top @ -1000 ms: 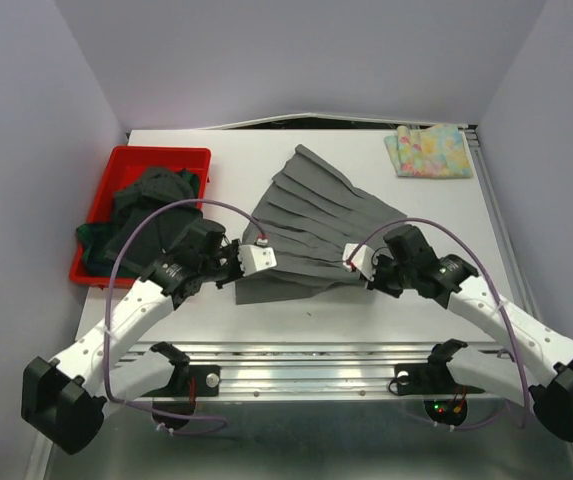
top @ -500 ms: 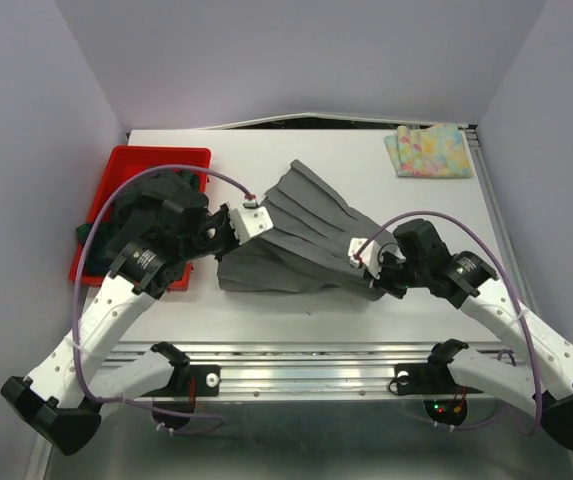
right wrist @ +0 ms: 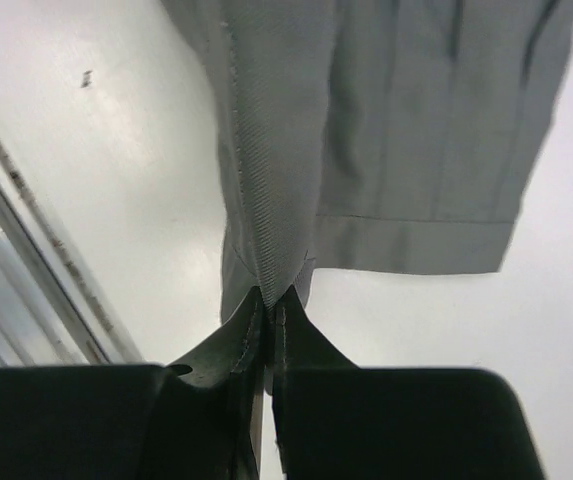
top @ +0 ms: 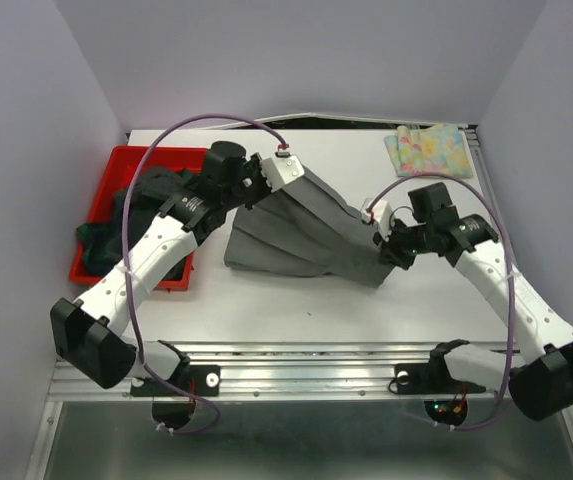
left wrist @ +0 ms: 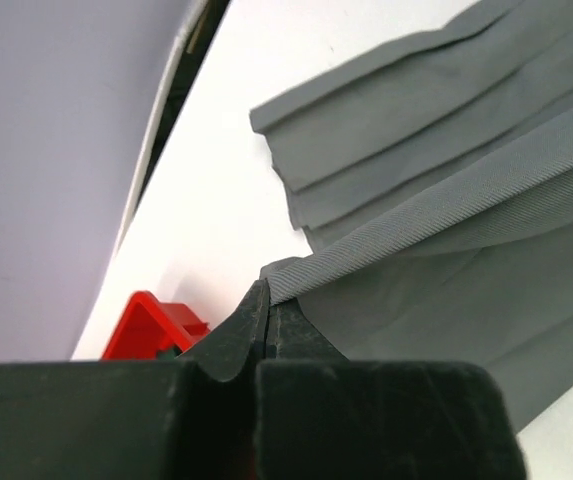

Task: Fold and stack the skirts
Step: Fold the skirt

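The pinched fold still hangs raised on its near side, so my right gripper moves outward and down next and releases over the skirt's flat hem end (right wrist: 416,245).
The grey pleated skirt (top: 296,235) lies mid-table, its near hem lifted and doubled back over itself. My left gripper (top: 299,176) is shut on the hem's left corner at the back of the cloth; in the left wrist view the fingertips (left wrist: 266,296) pinch a ridge of the skirt (left wrist: 446,200). My right gripper (top: 373,222) is shut on the right corner, and the right wrist view shows its tips (right wrist: 274,300) clamping a hanging fold of the skirt (right wrist: 386,120). A folded pastel floral skirt (top: 428,150) rests at the back right. Dark skirts (top: 126,215) fill the bin.
The red plastic bin (top: 161,156) stands at the left edge of the table, close under my left arm, and its corner (left wrist: 151,325) shows in the left wrist view. A metal rail (top: 306,350) runs along the front edge. Walls close in on the left, right and back.
Both grippers have carried the grey skirt's near hem up and toward the back of the table. The skirt now folds over itself, where earlier its near edge was just held up by both grippers.
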Controlling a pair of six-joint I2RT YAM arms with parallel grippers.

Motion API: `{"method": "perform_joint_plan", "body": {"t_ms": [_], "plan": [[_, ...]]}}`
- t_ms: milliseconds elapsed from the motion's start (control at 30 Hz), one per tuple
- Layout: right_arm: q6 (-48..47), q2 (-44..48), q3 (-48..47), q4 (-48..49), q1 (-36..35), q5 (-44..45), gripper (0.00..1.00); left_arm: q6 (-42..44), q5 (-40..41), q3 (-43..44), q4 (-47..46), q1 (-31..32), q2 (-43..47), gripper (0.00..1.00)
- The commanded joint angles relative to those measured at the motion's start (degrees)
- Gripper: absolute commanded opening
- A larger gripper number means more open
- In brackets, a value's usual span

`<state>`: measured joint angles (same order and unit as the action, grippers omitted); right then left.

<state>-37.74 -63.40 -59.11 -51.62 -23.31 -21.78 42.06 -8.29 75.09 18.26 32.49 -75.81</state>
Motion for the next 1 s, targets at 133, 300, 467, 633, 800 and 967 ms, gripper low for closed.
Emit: {"method": "perform_joint_plan", "body": {"t_ms": [133, 300, 467, 633, 800, 967], "plan": [[-13.39, -15.06, -11.11, -9.55, 15.30, -14.51, 0.01, 2.76, 2.93, 8.92, -11.05, -0.67, -7.22, 0.00], [-18.51, -24.04, -14.88, -11.40, 21.01, -18.29, 0.01, 3.55, 3.72, 12.35, -15.44, -0.94, -14.79, 0.00], [-26.15, -36.86, -27.26, -18.42, 27.00, -23.74, 0.02, 3.20, 2.85, 19.29, -19.30, -2.61, -26.21, 0.00], [-28.01, -52.40, -38.96, -24.05, 27.53, -25.15, 0.09, 2.85, 1.88, 27.81, -22.21, -4.10, -36.94, 0.00], [-22.83, -65.43, -53.95, -23.79, 28.06, -26.64, 0.18, 2.15, 1.53, 35.73, -22.83, -5.42, -49.15, 0.00], [-14.66, -75.20, -62.61, -19.43, 28.06, -26.31, 0.25, 0.57, 4.15, 42.06, -23.45, -5.95, -57.50, 0.00]]}}
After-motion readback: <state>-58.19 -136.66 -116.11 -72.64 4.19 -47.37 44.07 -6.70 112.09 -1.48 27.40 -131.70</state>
